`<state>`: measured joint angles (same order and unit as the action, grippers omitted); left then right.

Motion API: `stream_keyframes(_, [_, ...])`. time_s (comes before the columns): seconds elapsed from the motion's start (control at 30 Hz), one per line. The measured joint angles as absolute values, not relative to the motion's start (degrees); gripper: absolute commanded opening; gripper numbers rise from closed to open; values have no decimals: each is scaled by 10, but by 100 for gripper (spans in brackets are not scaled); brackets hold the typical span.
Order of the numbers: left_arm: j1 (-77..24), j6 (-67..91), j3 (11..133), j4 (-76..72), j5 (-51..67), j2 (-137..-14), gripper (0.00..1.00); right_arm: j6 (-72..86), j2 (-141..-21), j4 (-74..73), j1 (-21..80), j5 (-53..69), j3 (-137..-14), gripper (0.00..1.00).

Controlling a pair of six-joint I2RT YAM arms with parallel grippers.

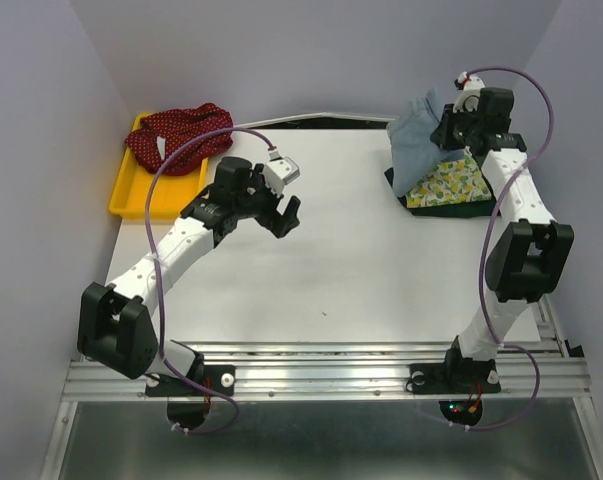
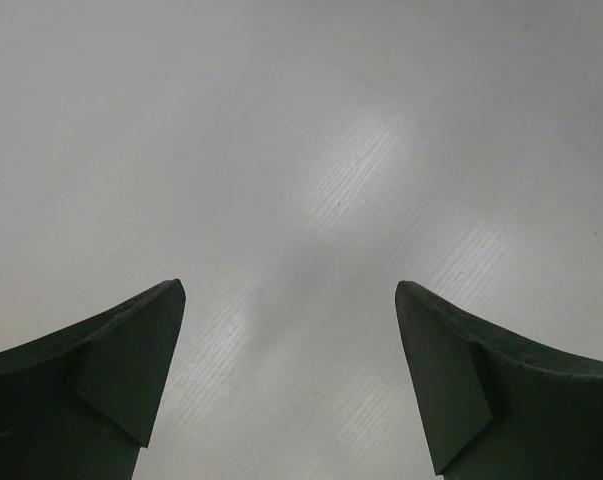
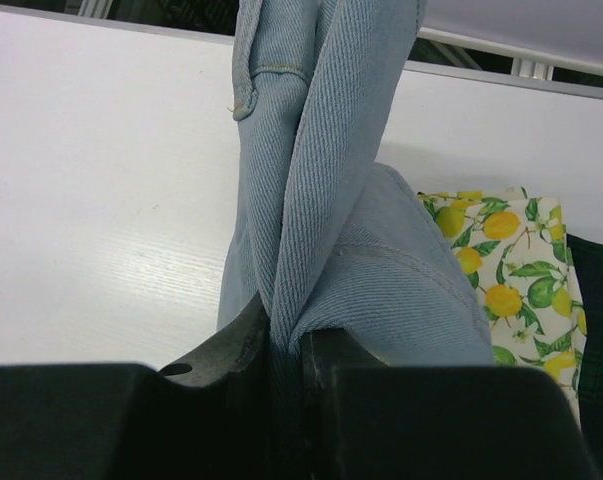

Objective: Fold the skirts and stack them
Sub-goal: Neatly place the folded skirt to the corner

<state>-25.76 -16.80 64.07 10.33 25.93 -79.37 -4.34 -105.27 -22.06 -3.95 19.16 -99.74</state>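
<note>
My right gripper will go down and sweep toward the right in the top view, over the dark green skirt, as the denim skirt hangs bunched above the lemon-print skirt (image 1: 451,183).
My right gripper (image 1: 449,128) is shut on the light-blue denim skirt (image 1: 419,140) and holds it hanging at the back right, above the folded lemon-print skirt (image 1: 451,183). That one lies on the dark green skirt (image 1: 451,208). In the right wrist view the denim skirt (image 3: 321,180) is pinched between the jaws, with the lemon-print skirt (image 3: 511,280) and a strip of the dark green skirt (image 3: 599,330) beside it. The red white-dotted skirt (image 1: 176,135) lies bunched in the yellow tray (image 1: 131,195). My left gripper (image 1: 284,217) is open and empty over bare table (image 2: 301,180).
The yellow tray sits at the table's back left corner. Grey walls close the left, back and right sides. A metal rail (image 1: 321,375) runs along the near edge by the arm bases.
</note>
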Motion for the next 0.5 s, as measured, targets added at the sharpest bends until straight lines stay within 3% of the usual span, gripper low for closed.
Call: stream_keyframes(0.5, [-258,-169,641,111,261,-814,99,-11,-1107,-223,-171,304,-998,1])
